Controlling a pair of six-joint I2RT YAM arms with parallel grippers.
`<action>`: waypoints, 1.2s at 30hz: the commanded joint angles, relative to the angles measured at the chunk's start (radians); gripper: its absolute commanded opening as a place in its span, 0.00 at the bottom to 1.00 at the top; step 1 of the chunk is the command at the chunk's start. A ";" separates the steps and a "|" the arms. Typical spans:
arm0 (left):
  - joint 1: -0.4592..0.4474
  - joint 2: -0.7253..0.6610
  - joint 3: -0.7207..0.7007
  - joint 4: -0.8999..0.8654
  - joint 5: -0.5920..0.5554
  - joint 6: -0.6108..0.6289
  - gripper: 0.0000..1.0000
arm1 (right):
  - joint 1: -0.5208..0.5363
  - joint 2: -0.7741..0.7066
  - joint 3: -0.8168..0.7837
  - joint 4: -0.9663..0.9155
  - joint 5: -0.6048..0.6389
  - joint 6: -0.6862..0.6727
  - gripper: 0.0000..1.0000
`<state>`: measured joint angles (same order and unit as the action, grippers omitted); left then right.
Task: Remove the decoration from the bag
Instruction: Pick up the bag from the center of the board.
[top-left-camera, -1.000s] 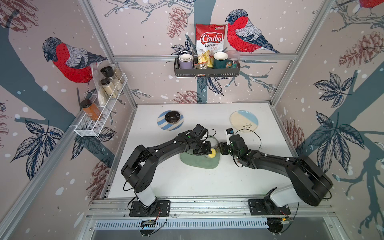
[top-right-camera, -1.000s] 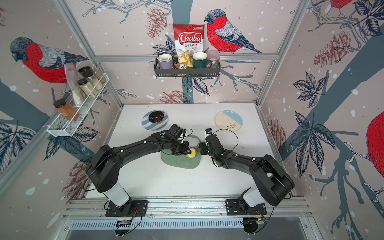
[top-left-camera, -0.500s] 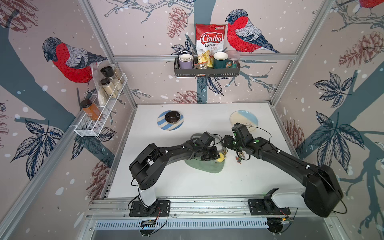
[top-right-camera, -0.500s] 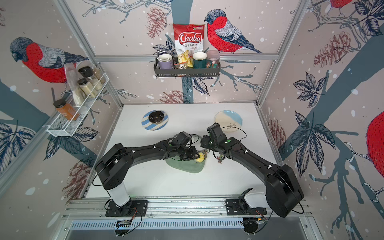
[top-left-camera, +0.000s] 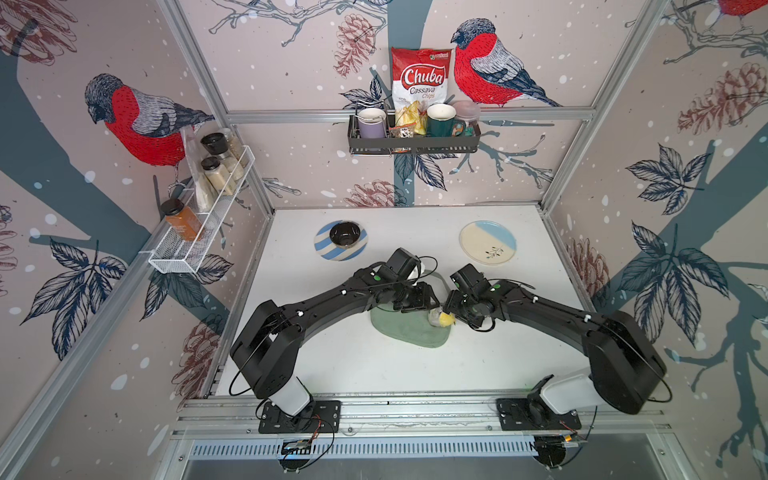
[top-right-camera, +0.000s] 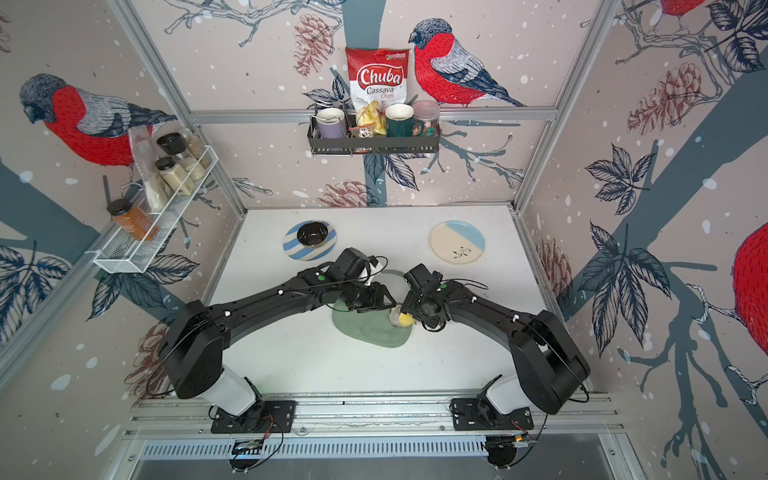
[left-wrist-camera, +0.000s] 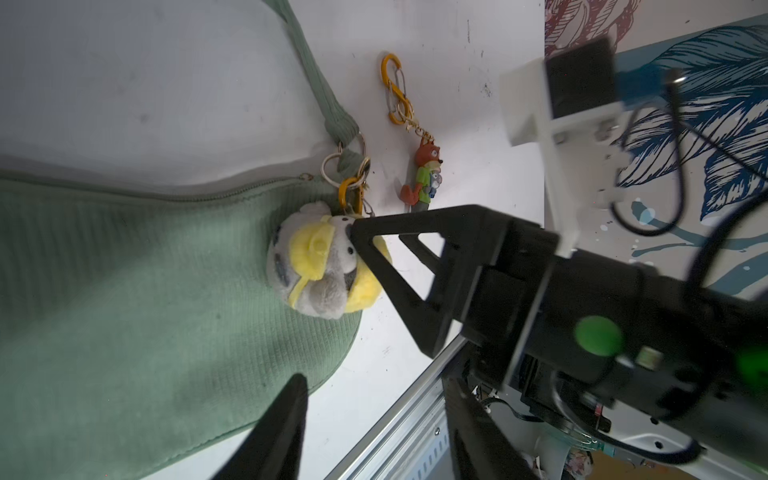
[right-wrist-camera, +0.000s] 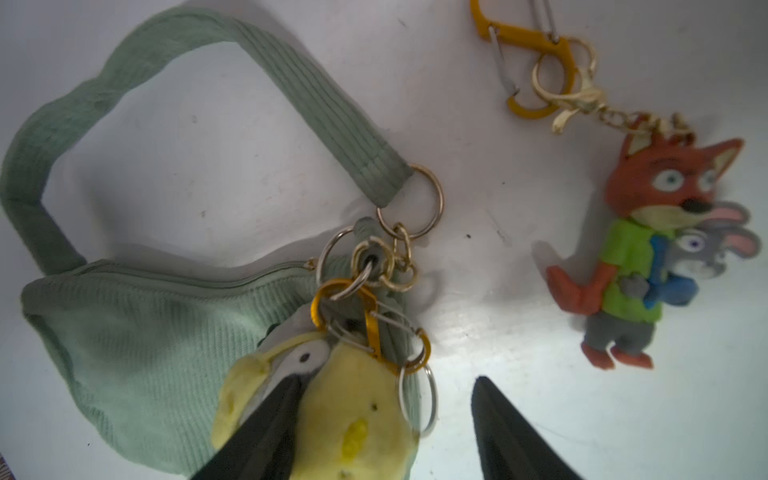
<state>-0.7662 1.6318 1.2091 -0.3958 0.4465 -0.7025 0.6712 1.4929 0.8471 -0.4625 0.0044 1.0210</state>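
The orange carabiner that hangs the plush from the ring lies just outward, so next my right gripper needs to turn and ease outward to close on it.
The sage-green bag lies flat mid-table, strap looped toward the back. A yellow-and-grey plush decoration hangs from the bag's ring by an orange carabiner. My right gripper stands open around the plush, one finger against it. My left gripper is open over the bag's edge, holding nothing. A fox keychain with a yellow clip lies loose on the table beside the bag.
A striped plate carrying a black bowl sits back left. A cream-and-blue plate lies back right. Wall racks hold jars, mugs and a chips bag. A metal rail runs along the front.
My left gripper has opened from shut. My right gripper opened wider, lifted, then came down around the plush. The bag slid slightly forward and right.
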 joint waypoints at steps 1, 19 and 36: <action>0.044 0.055 0.098 -0.090 -0.024 0.140 0.56 | -0.035 0.060 -0.011 0.062 -0.061 -0.064 0.66; 0.041 0.466 0.489 -0.242 0.029 0.216 0.57 | -0.106 0.190 -0.047 0.323 -0.304 -0.509 0.13; 0.190 0.452 0.350 -0.144 0.170 0.107 0.65 | -0.017 0.027 -0.173 0.685 -0.318 -0.777 0.00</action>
<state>-0.5880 2.0888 1.5730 -0.5838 0.5537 -0.5564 0.6411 1.5589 0.6903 0.1314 -0.3046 0.3248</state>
